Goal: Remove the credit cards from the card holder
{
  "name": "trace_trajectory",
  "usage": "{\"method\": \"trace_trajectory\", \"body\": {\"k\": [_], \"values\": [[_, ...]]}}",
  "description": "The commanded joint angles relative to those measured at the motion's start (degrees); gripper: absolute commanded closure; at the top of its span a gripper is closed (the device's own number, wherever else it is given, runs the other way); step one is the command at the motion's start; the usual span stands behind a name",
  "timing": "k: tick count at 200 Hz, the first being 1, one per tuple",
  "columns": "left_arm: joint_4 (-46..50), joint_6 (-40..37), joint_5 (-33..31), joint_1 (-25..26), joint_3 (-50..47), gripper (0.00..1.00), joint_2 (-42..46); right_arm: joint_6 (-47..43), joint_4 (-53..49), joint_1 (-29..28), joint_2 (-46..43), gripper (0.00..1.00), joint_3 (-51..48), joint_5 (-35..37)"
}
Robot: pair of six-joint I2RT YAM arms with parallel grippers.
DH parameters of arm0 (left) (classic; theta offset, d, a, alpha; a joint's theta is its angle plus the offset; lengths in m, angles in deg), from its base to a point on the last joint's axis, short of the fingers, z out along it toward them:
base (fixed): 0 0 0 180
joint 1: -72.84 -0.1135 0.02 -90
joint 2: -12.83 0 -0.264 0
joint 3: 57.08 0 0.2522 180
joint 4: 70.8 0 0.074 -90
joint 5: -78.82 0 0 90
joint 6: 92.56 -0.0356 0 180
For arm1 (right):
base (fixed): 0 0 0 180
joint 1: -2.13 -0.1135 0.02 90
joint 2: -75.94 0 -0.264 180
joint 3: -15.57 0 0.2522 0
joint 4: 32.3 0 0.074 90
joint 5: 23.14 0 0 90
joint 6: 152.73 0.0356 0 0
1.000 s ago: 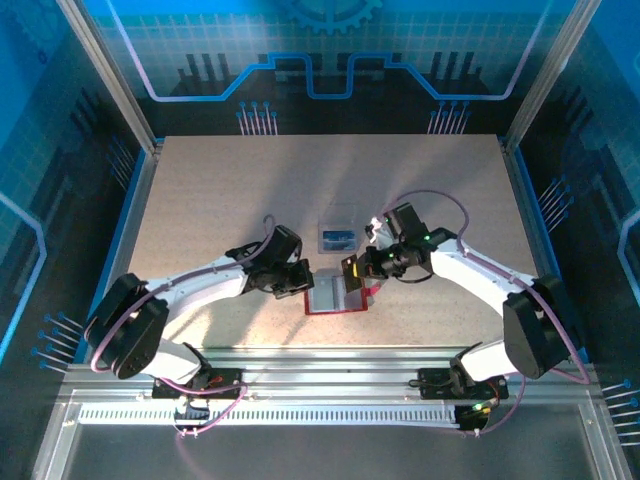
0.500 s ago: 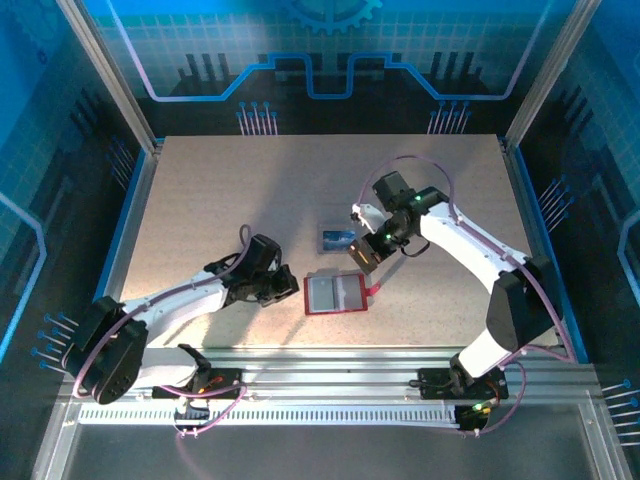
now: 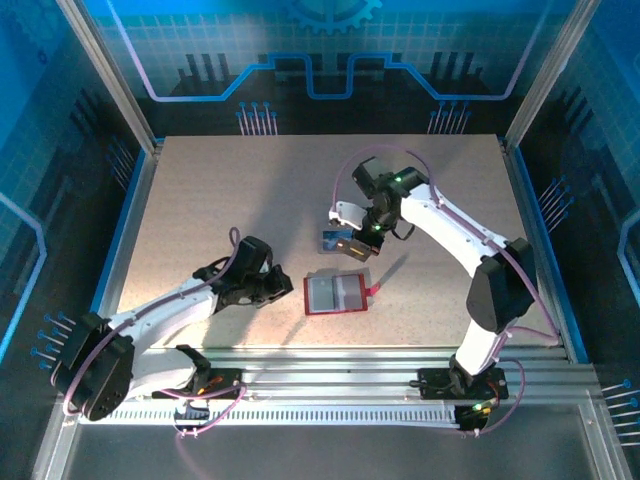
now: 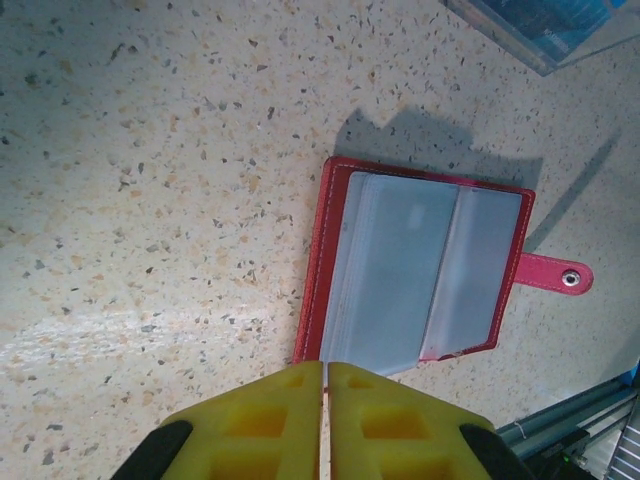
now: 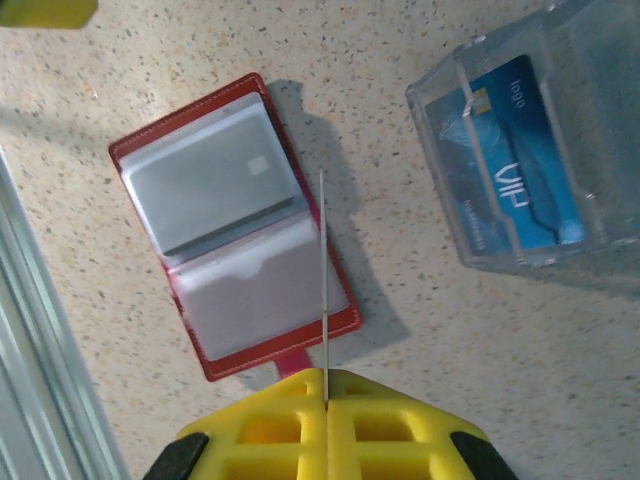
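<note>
The thin credit card [image 5: 322,260] in my right gripper should next move away from my base past the blue card, then go down to be released.
The red card holder [image 3: 337,293] lies open on the table, its pale grey pockets facing up, the red tab [image 3: 374,291] at its right. The pockets show no card inside, only clear, pale plastic. My right gripper [image 5: 326,372] is shut on a thin credit card [image 5: 322,260], seen edge-on, and hovers behind the holder [image 5: 235,265], next to a clear tray. My left gripper [image 4: 326,375] is shut with nothing between its fingers, just left of the holder [image 4: 420,270] and off it. From above, the left gripper [image 3: 282,290] sits low and the right gripper [image 3: 360,246] is raised.
A clear plastic tray [image 3: 337,238] with a blue card [image 5: 515,170] in it stands just behind the holder. Metal rails [image 3: 330,365] run along the near edge. Blue walls close in the table on both sides and at the back.
My right gripper has lifted the card away from the holder and carried it back and left to the clear tray. My left gripper has drawn back left, off the holder's edge.
</note>
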Motion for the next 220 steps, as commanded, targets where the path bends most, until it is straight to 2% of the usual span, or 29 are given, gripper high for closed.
{"method": "trace_trajectory", "body": {"k": [1,137,220], "values": [[3.4,0.7,-1.2,-0.7,-0.8,0.88,1.8,-8.0,-3.4,-0.5,2.1,1.0,4.5,2.6],[5.3,2.4,-1.2,-0.9,-1.4,0.88,0.1,-16.7,-13.7,1.4,25.7,1.0,35.3,6.1],[6.2,2.5,-0.5,-1.1,0.8,0.88,-3.3,-19.3,-15.2,3.3,34.3,1.0,42.3,5.2]]}}
